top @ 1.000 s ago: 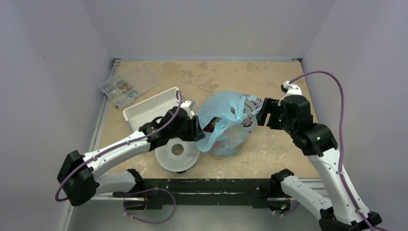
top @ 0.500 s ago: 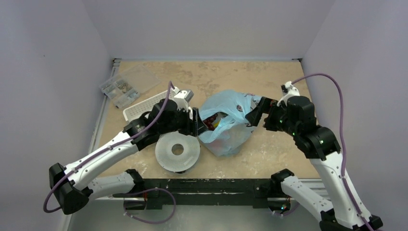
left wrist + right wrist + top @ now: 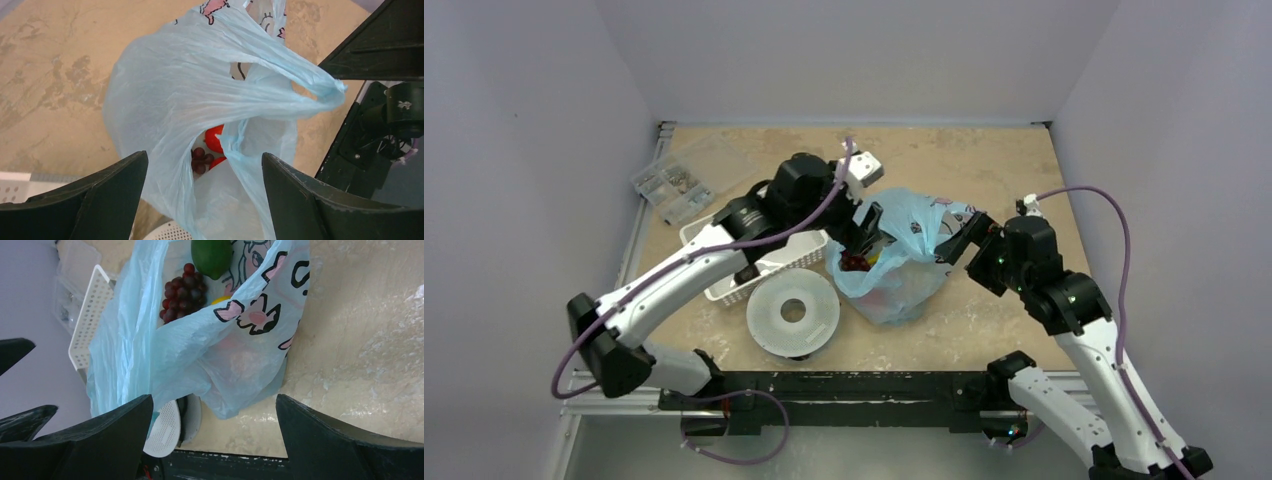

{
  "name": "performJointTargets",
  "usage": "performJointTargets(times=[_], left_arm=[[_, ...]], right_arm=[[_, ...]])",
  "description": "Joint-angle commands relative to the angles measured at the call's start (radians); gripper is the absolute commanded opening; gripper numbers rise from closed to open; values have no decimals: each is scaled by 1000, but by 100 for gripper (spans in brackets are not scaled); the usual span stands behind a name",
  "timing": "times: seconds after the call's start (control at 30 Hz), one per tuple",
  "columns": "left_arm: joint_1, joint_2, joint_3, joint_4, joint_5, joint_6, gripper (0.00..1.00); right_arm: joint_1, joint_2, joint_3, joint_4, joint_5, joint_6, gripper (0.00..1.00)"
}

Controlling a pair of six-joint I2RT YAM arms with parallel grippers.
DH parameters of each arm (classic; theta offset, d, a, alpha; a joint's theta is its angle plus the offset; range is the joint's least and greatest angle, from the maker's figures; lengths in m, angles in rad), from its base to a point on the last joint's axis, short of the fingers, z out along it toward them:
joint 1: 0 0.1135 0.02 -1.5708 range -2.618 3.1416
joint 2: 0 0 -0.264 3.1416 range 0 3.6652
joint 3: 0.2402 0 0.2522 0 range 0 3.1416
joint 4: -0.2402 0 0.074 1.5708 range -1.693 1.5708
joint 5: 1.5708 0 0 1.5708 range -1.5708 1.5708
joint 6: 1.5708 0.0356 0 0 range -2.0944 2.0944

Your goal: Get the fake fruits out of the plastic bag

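Next, my left gripper lowers with open fingers onto the bag's far rim, because that film sags across the bag's opening and hides some fruit.
The light-blue plastic bag lies mid-table with its mouth open to the left. My left gripper is open above the mouth. In the left wrist view its jaws straddle the bag's opening; dark purple grapes and a red piece show inside. My right gripper is open at the bag's right side. In the right wrist view the bag lies ahead of the jaws. That view shows grapes, a green fruit and a yellow bit.
A white slotted basket sits left of the bag, partly under my left arm. A round white perforated disc lies in front of it. A clear box of small parts is at the far left. Walls enclose three sides.
My left arm has risen and swung from the bag's left side to over its mouth. My right gripper has shifted nearer and lower beside the bag.
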Motion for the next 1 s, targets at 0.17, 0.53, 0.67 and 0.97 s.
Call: performJointTargets(times=[0.17, 0.53, 0.67, 0.97], left_arm=[[-29, 258, 177, -77, 20, 134, 89], [-32, 377, 286, -149, -250, -58, 34], [-24, 350, 212, -59, -159, -169, 9], [-11, 305, 144, 54, -56, -292, 0]], right_arm=[[-2, 58, -12, 124, 20, 30, 94], [-9, 61, -49, 177, 61, 32, 94], [-10, 38, -76, 174, 112, 54, 94], [-10, 135, -77, 307, -40, 38, 94]])
